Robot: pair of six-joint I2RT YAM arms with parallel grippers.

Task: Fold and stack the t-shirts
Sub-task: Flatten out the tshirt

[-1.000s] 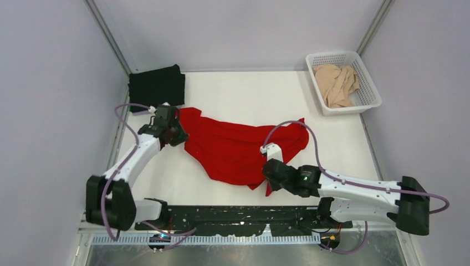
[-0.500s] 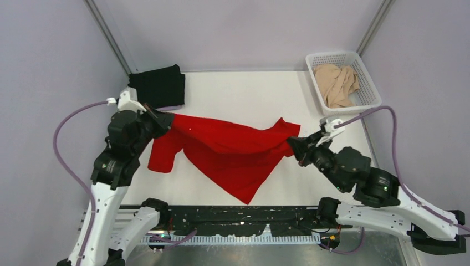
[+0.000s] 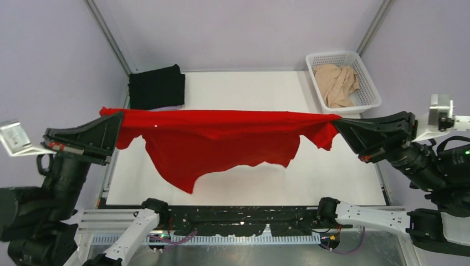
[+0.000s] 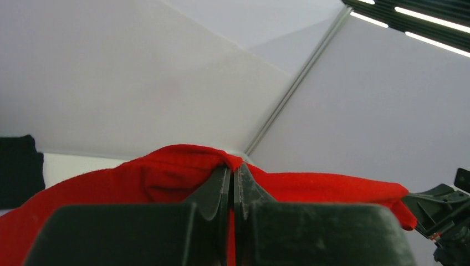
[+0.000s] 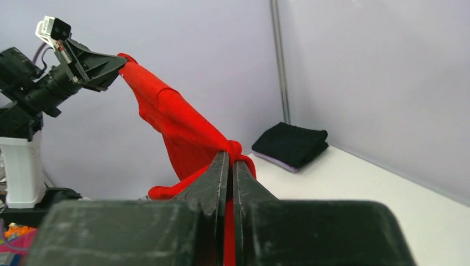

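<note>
Next, my right gripper needs to go down and outward to the bare tabletop [image 3: 291,100] beside the basket, which lies below and outward, and release the red t-shirt's shoulder.
The red t-shirt [image 3: 221,138] hangs stretched in the air between my two grippers, high above the table. My left gripper [image 3: 113,123] is shut on its left end, and the cloth shows pinched at the jaws in the left wrist view [image 4: 166,172]. My right gripper [image 3: 338,124] is shut on its right end, with the cloth pinched at the jaws in the right wrist view [image 5: 183,127]. The black t-shirt [image 3: 157,87] lies folded at the back left on a pale lavender one [image 5: 280,160]. The beige t-shirt [image 3: 336,83] lies crumpled in the basket.
The white lattice basket [image 3: 371,97] stands at the back right corner of the white table [image 3: 249,91]. Grey walls close in the left, back and right sides. The arms' base rail [image 3: 238,216] runs along the near edge.
Both arms have risen and spread apart, lifting the red t-shirt off the table and pulling it taut between them. One second ago it lay crumpled on the table.
</note>
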